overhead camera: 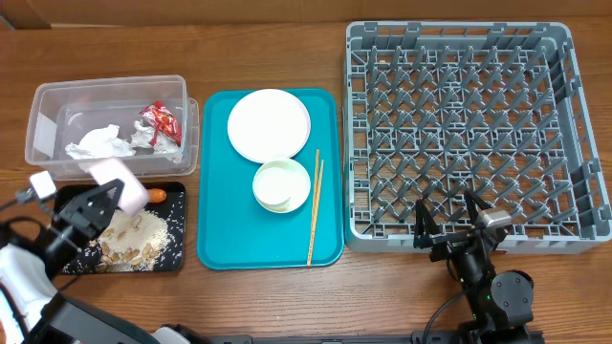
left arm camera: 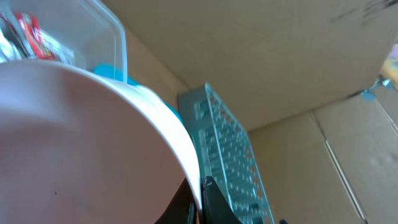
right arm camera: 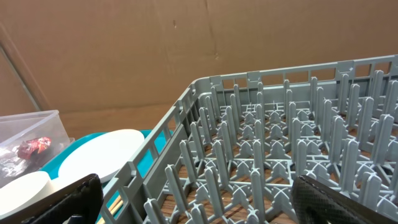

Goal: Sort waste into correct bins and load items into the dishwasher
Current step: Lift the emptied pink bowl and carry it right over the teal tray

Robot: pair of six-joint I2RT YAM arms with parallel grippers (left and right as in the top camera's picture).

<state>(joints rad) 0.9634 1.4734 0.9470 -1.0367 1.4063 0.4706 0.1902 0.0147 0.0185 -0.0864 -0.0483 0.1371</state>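
The bare round white plate lies to the right of my left gripper in the overhead view, so I should swing outward over it, level the bowl and release.
My left gripper is shut on the rim of a small white-pink bowl, held tilted over the black tray. In the left wrist view the bowl fills the left side, with my fingers pinching its rim. Beige scraps and rice and a small carrot lie in the black tray. The clear tub holds the red wrapper and white tissue. My right gripper is open and empty at the front edge of the grey dish rack.
The teal tray holds a round white plate, a small white bowl and wooden chopsticks along its right side. The right wrist view shows the rack pegs ahead and the plate to the left.
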